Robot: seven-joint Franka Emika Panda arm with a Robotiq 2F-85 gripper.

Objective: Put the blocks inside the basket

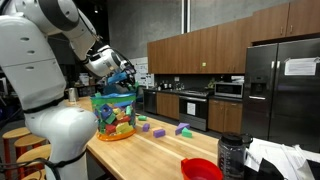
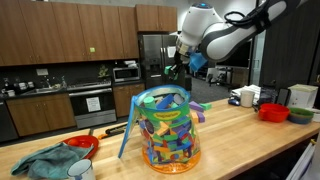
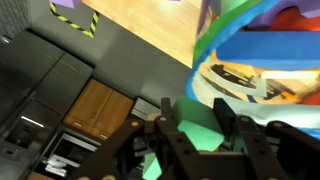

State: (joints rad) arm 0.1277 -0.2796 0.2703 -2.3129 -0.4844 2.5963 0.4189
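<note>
Next, my gripper lowers toward the basket's open top (image 3: 262, 82) below and releases the green block (image 3: 192, 132) there, since the block still hangs above the basket's rim.
My gripper (image 3: 195, 108) is shut on a green block (image 3: 192, 132), held between the two fingers in the wrist view. In both exterior views the gripper (image 1: 122, 77) (image 2: 177, 68) hangs just above the basket. The basket (image 1: 115, 113) (image 2: 168, 130) is tall and see-through, with a green-teal rim, an orange base and many-coloured pieces inside. Its rim (image 3: 228, 30) fills the upper right of the wrist view. Loose blocks lie on the wooden table beyond the basket: a purple one (image 1: 143, 125), another purple one (image 1: 158, 132) and a green and purple one (image 1: 182, 128).
A low red bowl (image 1: 202, 168) (image 2: 272, 112) stands near the table's end, beside a dark jar (image 1: 231, 152) and white paper (image 1: 285, 160). A teal cloth (image 2: 45, 162) and a second red bowl (image 2: 82, 143) lie on the other side. Kitchen cabinets and a fridge (image 1: 280, 90) stand behind.
</note>
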